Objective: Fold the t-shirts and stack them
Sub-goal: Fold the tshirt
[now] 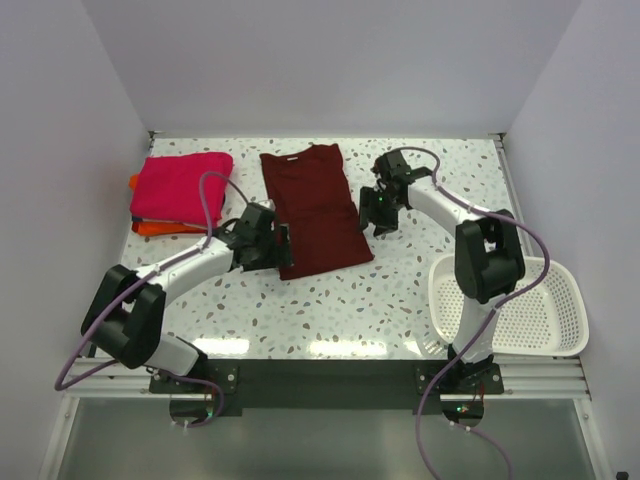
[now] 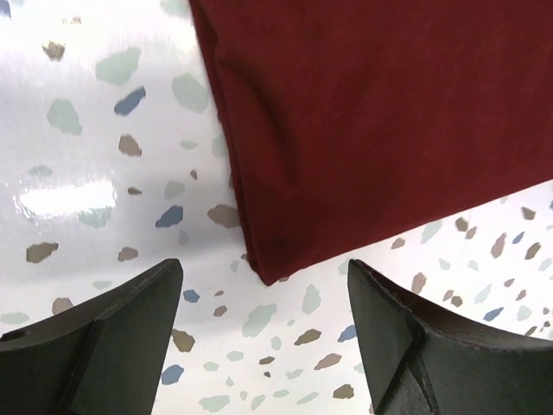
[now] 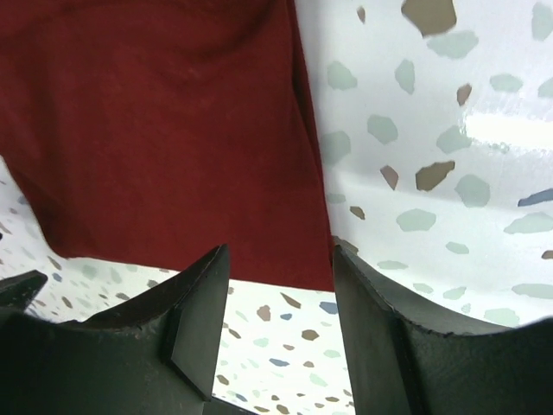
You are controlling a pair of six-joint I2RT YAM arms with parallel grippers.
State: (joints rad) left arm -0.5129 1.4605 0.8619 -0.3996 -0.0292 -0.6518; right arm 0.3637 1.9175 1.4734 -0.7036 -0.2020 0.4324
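Observation:
My right gripper will next move down and back onto the maroon t-shirt's near corner by the basket [image 3: 323,281], because that corner is below and back of my gripper.
A dark maroon t-shirt [image 1: 315,210] lies flat on the speckled table [image 1: 330,310], folded into a long strip with its collar at the far end. My left gripper [image 1: 281,250] is open at the strip's near left corner. In the left wrist view that corner [image 2: 371,130] lies just beyond the left gripper [image 2: 263,275], with only table between the fingers. My right gripper [image 1: 378,216] is open at the strip's right edge. In the right wrist view the cloth [image 3: 173,130] ends just between the right gripper's fingertips [image 3: 281,259]. A folded pink t-shirt [image 1: 180,185] rests on an orange one [image 1: 150,228] at the far left.
A white slotted basket [image 1: 520,310] stands at the near right, beside the right arm's base. White walls close in the table on the left, back and right.

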